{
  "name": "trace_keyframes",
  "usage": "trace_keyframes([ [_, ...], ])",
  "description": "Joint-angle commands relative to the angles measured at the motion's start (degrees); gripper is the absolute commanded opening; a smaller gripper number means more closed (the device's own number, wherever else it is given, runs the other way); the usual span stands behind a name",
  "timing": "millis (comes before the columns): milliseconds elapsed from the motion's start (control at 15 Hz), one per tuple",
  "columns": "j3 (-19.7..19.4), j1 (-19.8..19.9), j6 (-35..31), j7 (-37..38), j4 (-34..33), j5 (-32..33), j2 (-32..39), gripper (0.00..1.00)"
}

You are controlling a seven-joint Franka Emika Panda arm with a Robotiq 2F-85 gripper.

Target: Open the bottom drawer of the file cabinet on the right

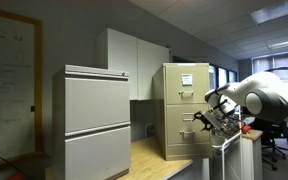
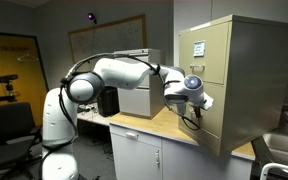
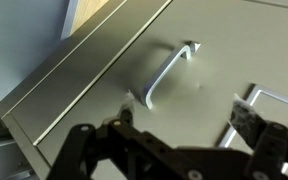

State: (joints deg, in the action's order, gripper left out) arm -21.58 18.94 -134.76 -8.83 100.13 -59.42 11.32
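My gripper will move gently outward and to the left in the wrist view, onto the silver handle's near end (image 1: 192,132) (image 3: 153,95), because that end of the handle is still ahead of my open fingers, closer to the left one.
The beige file cabinet (image 1: 187,110) stands on a wooden countertop; in the other exterior view it is at the right (image 2: 244,70). Its top drawer bears a white paper sheet (image 2: 197,47). The bottom drawer (image 1: 187,138) (image 2: 213,122) looks shut. In the wrist view its tan front (image 3: 104,75) fills the frame, with the silver handle (image 3: 167,72) in the middle. My gripper (image 3: 186,118) is open and empty. It is close in front of the drawer face, with the handle just beyond the fingertips and not between them. The gripper also shows in both exterior views (image 1: 217,118) (image 2: 192,106).
A wider light-grey two-drawer cabinet (image 1: 96,115) (image 2: 134,95) stands on the same wooden countertop (image 2: 154,125). A metal label holder (image 3: 271,100) sits on the drawer front beside the handle. An office chair (image 2: 9,125) is beyond the robot base. A sink edge (image 2: 281,150) is near the cabinet.
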Motion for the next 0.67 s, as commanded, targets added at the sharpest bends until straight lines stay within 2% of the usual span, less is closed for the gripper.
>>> trace_keyframes([
  [0,2.1,2.3,2.5,3.6,-5.0,-0.3,4.1,1.0],
  [600,3.8,3.2,1.9,11.1,-10.5,3.1,12.0,1.0],
])
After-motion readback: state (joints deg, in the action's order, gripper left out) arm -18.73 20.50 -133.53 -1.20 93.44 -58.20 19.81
